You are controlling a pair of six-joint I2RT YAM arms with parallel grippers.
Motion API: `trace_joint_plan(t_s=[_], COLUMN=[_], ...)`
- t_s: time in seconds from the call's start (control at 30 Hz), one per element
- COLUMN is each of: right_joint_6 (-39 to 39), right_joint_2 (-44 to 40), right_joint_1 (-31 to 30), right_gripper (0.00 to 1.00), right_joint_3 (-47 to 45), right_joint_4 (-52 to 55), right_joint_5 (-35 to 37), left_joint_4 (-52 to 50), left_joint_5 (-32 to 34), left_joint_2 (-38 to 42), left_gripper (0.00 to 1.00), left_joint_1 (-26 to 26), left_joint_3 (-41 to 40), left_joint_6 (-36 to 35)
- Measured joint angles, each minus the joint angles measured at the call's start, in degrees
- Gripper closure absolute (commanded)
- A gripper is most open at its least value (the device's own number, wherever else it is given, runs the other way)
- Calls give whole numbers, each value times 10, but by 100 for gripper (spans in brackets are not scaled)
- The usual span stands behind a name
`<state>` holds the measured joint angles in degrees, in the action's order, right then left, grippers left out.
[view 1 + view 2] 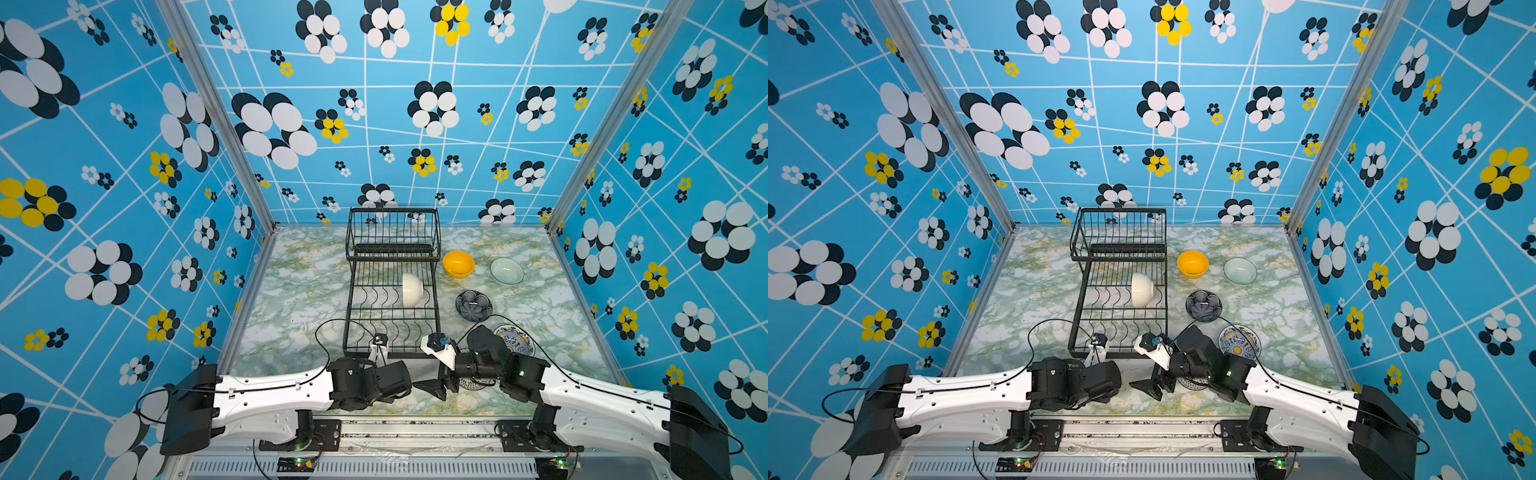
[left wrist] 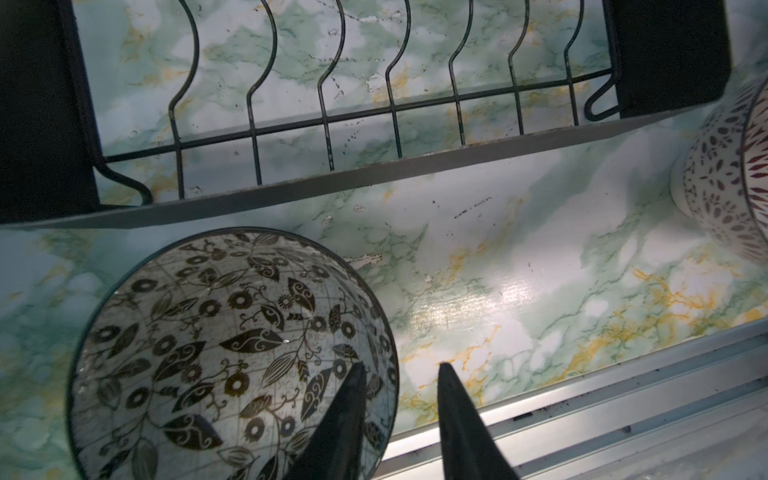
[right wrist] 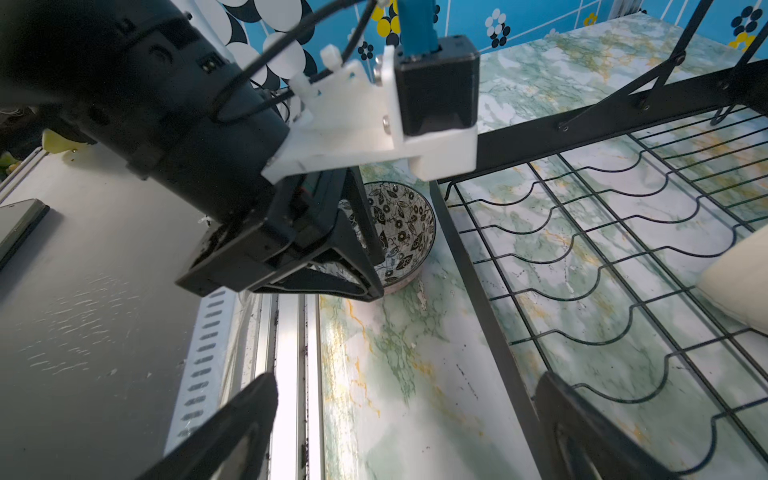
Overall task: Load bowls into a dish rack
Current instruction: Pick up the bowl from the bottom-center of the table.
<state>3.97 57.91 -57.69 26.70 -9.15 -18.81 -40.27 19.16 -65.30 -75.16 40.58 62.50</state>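
Note:
The open fingers of my left gripper already straddle the patterned bowl's rim (image 2: pixel 396 389) on the side facing the speckled bowl, so they should go down over it next and close.
The black wire dish rack (image 1: pixel 348 307) stands mid-table, with a cream-white bowl (image 1: pixel 411 289) on its side in the lower tray. By the rack's front bar (image 2: pixel 374 174) sits the black-and-white patterned bowl (image 2: pixel 232 361). My left gripper (image 2: pixel 401 370) straddles its rim, one finger inside, the other outside with a gap to the rim. In both top views my wrist hides this bowl. My right gripper (image 3: pixel 405 380) is wide open and empty, low over the table beside the rack's front corner. Right of the rack lie yellow (image 1: pixel 458 264), clear glass (image 1: pixel 507 271) and dark navy (image 1: pixel 473 305) bowls.
A blue-yellow patterned bowl (image 1: pixel 515 340) lies half under my right arm. A pink-red speckled bowl (image 2: pixel 723 178) sits beneath the right wrist. The metal front rail (image 3: pixel 286 353) runs close behind both grippers. Patterned walls close in the table on three sides.

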Motion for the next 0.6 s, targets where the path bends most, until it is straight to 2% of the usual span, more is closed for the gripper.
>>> trace_joint_plan(t_s=[0.6], right_joint_6=[2], right_joint_2=[0], right_joint_1=[0], right_gripper=[0], right_joint_3=[0], right_joint_4=[0], right_joint_5=[0], left_joint_4=[-9], left_joint_5=[0], left_joint_2=[-82], left_gripper=[74], left_joint_1=[-4], left_joint_3=[28], left_joint_6=[30])
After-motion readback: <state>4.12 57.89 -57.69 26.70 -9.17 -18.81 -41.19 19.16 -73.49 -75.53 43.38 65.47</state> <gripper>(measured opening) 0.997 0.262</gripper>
